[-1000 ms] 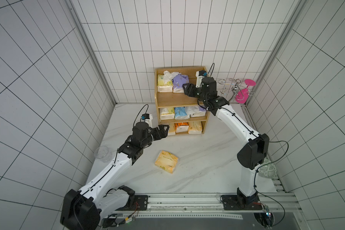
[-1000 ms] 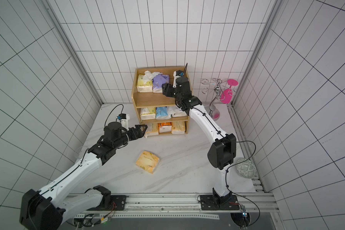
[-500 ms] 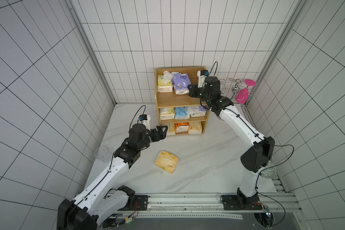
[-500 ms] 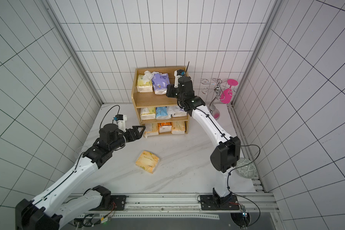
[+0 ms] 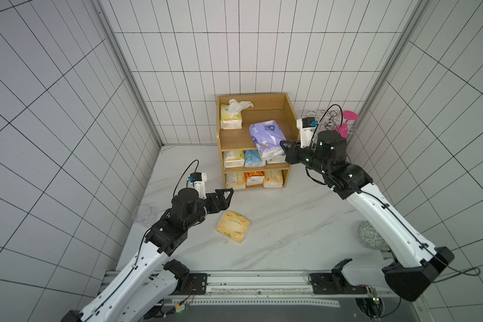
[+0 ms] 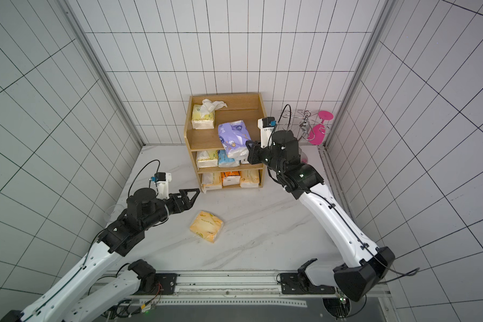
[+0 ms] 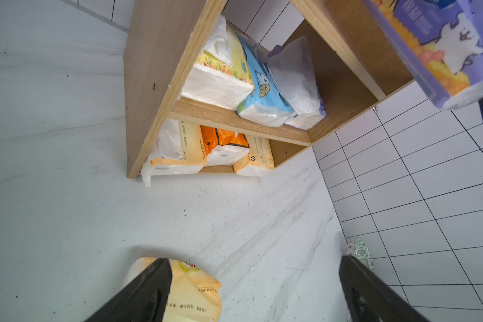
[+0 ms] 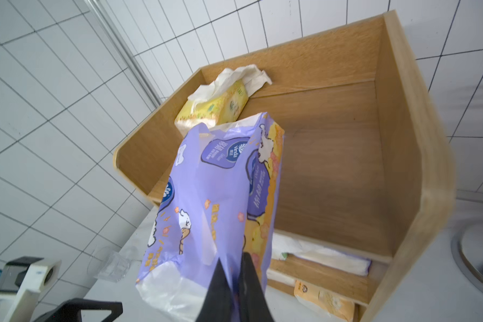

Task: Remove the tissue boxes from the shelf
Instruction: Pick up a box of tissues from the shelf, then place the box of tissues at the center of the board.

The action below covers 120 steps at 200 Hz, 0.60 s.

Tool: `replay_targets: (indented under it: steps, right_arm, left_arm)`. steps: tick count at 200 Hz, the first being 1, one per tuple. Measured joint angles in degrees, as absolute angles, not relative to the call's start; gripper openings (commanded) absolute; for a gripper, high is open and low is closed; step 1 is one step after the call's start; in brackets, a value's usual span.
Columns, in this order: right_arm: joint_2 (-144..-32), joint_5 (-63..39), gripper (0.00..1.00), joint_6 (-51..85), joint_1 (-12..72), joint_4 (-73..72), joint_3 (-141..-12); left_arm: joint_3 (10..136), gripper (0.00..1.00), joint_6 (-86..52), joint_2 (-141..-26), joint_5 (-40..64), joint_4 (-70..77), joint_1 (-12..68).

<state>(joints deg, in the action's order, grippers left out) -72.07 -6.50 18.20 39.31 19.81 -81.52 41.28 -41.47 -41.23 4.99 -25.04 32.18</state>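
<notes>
The bare spot on the tabletop beside the peach-orange pack is below my right gripper, so my gripper will next move back and down to it to release the wrapper.
The light-wood shelf (image 5: pixel 288 117) stands at the back wall. My right gripper (image 5: pixel 283 147) is shut on the plastic wrapper of a purple tissue pack (image 5: pixel 266 136), which hangs tilted over the top tier's front edge; the wrist view shows the pack (image 8: pixel 215 189) pinched between the fingers. A pale yellow pack (image 5: pixel 230 118) with white tissue sticking out stays on the top tier. Three packs fill the middle tier (image 7: pixel 262 92) and three the bottom tier (image 7: pixel 223 147). A peach-orange pack (image 5: pixel 232 229) lies on the table. Above it my left gripper (image 5: pixel 229 192) is open and empty.
A clear plastic cup (image 5: pixel 143 217) sits by the left wall. A silver stand with a pink glass (image 5: pixel 343 125) is right of the shelf. A patterned round object (image 5: pixel 370 237) rests at the table's right edge.
My right gripper has shut on the purple pack and drawn it forward off the top tier. The left arm has shifted slightly back toward the left, still open.
</notes>
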Motion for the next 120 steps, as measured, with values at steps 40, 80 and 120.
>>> replay_targets:
  steps: [40, 80, 120]
  right_arm:
    - [-59.59, -4.64, 0.0, 16.95, 46.89, 23.94, -64.77]
    - [-52.47, -3.51, 0.0, 18.87, 49.04, 24.32, -48.86]
    - [-53.39, -3.33, 0.0, 21.12, 50.54, 21.12, -37.69]
  left_arm:
    - [33.5, 0.97, -47.94, -35.07, -2.87, -29.28, 40.82]
    - [27.99, 0.97, -54.78, -32.27, -9.13, -35.2, 45.17]
    - [24.36, 0.97, -58.61, -28.88, -10.57, -36.05, 46.26]
